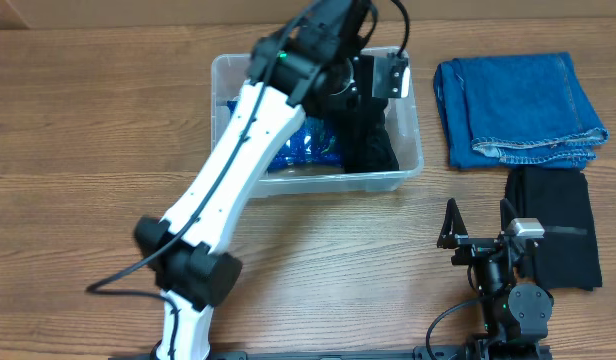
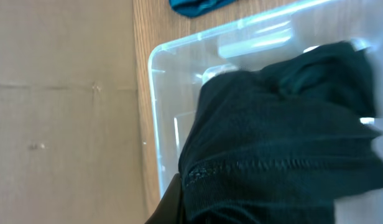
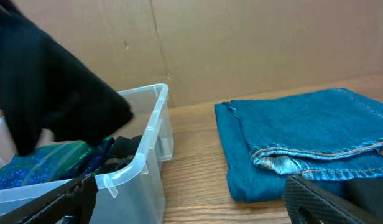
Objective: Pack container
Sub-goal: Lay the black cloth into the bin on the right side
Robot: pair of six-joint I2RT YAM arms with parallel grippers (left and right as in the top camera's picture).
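Observation:
The black garment in my left gripper is still above the packed layer, so next I should lower it onto the dark cloth beside the blue patterned cloth and let go.
The clear plastic container stands in the middle of the table. A blue patterned cloth lies inside it. My left gripper is over the container's right half, shut on a black garment that hangs down into it. In the left wrist view the black garment fills the lower right of the frame, with the container's corner in view. My right gripper is open and empty, low at the front right. In the right wrist view it faces the container and the folded jeans.
Folded blue jeans lie right of the container. A folded black garment lies in front of them, beside my right gripper. A cardboard wall runs along the back of the table.

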